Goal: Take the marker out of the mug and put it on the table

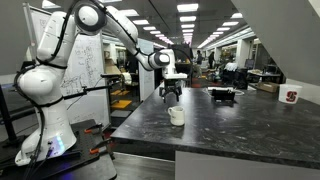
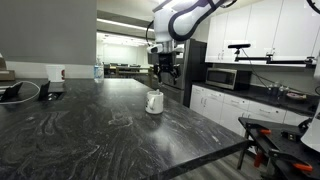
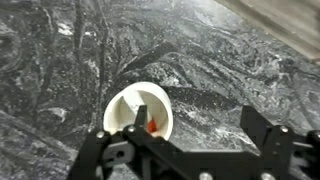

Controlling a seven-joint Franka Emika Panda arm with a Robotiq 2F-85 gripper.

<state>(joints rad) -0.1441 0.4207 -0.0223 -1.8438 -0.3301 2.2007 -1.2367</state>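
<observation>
The gripper has one spread finger above bare table, so it next needs to shift toward the left in the wrist view and lower onto the marker (image 3: 151, 126) inside the mug.
A small white mug (image 1: 176, 116) stands on the dark mottled table (image 1: 230, 125); it also shows in an exterior view (image 2: 154, 102). In the wrist view I look down into the mug (image 3: 128, 104) and see the reddish tip of the marker (image 3: 151, 126) inside it. My gripper (image 1: 172, 93) hangs open and empty in the air above the mug, also seen in an exterior view (image 2: 165, 70). In the wrist view the gripper (image 3: 195, 125) has its fingers spread wide, one finger over the mug's rim, the other off to the side over bare table.
A black object (image 1: 222, 95) and a white cup with a red logo (image 1: 291, 97) sit farther along the table. In an exterior view a cup (image 2: 55, 74) and a clear water bottle stand at the far end. The table's edge (image 2: 225, 150) is near the mug.
</observation>
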